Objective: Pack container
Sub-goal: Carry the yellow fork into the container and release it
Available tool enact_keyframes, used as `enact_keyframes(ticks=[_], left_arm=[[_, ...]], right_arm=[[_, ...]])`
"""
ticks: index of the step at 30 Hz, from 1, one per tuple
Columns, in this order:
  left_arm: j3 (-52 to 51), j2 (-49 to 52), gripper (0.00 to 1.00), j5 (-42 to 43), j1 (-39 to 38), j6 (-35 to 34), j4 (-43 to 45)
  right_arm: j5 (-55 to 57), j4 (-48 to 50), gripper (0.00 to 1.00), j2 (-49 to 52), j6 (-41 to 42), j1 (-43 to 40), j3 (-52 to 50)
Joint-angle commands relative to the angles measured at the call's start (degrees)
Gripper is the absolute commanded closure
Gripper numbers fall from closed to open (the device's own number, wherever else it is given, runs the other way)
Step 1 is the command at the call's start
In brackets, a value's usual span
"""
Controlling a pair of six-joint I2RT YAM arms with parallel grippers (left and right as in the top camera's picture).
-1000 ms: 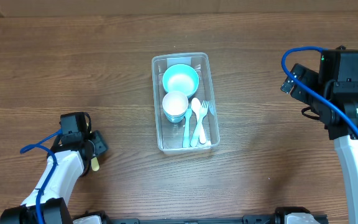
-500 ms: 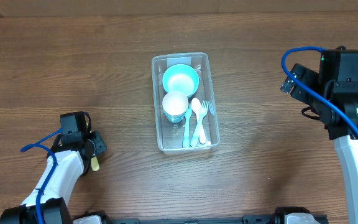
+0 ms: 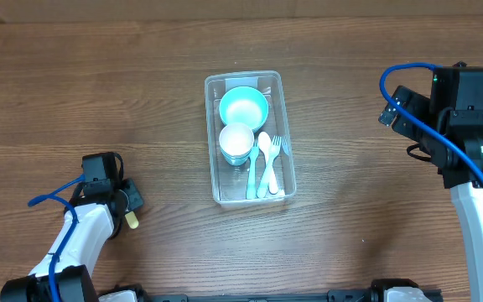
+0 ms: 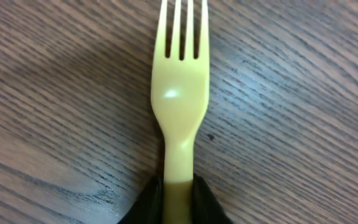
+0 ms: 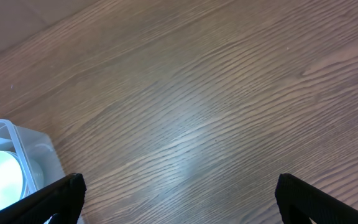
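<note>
The left gripper lifts the yellow fork [image 4: 180,106] across and outward next, to get it over the container's pale cutlery beside the cup, where utensils are grouped.
The clear container [image 3: 210,172] stands in the middle of the table. It holds a teal bowl [image 3: 243,106], a white cup [image 3: 236,139] and pale cutlery [image 3: 265,164]. My left gripper [image 3: 125,207] is at the front left, far from the container. In the left wrist view it [image 4: 179,190] is shut on the handle of a yellow fork [image 4: 180,106], whose tines point away over the wood. My right gripper [image 3: 392,107] is at the right, open and empty [image 5: 179,199]. A corner of the container [image 5: 8,140] shows at the left of the right wrist view.
The brown wooden table [image 3: 350,193] surrounds the container on all sides. The right arm's body and blue cable [image 3: 443,126] occupy the right edge. The left arm [image 3: 78,239] runs along the front left.
The left gripper has shifted very slightly with the yellow fork; less of the fork shows from above. The right arm and the container have not moved.
</note>
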Motion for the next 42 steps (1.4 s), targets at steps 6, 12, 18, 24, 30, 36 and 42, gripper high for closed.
enact_keyframes(ticks=[6,12,18,24,30,36,42], left_arm=[[12.26,1.05,0.96,0.46,0.28,0.70,-10.34],[25.42,0.22,0.96,7.30,-2.25,0.44,-19.19],[34.51,-0.46,0.96,7.69,-15.28,-5.70,-21.35],[41.18,-0.44,0.96,7.67,-32.65,-13.22,-20.48],[41.94,-0.13,0.96,5.27,-45.03,-15.96,-15.67],[41.94,3.28,0.95,4.28,-50.10,-16.06,-13.27],[41.94,9.11,0.86,5.16,-50.38,-16.02,-12.61]], right_arm=[[0.42,0.17,0.00,-0.20,-0.11,-0.28,0.90],[0.42,0.17,0.00,-0.20,-0.11,-0.26,0.90],[0.42,0.17,0.00,-0.20,-0.09,-0.28,0.90],[0.42,0.17,0.00,-0.20,-0.11,-0.26,0.90],[0.42,0.17,0.00,-0.20,-0.09,-0.28,0.90],[0.42,0.17,0.00,-0.20,-0.09,-0.28,0.90],[0.42,0.17,0.00,-0.20,-0.11,-0.28,0.90]])
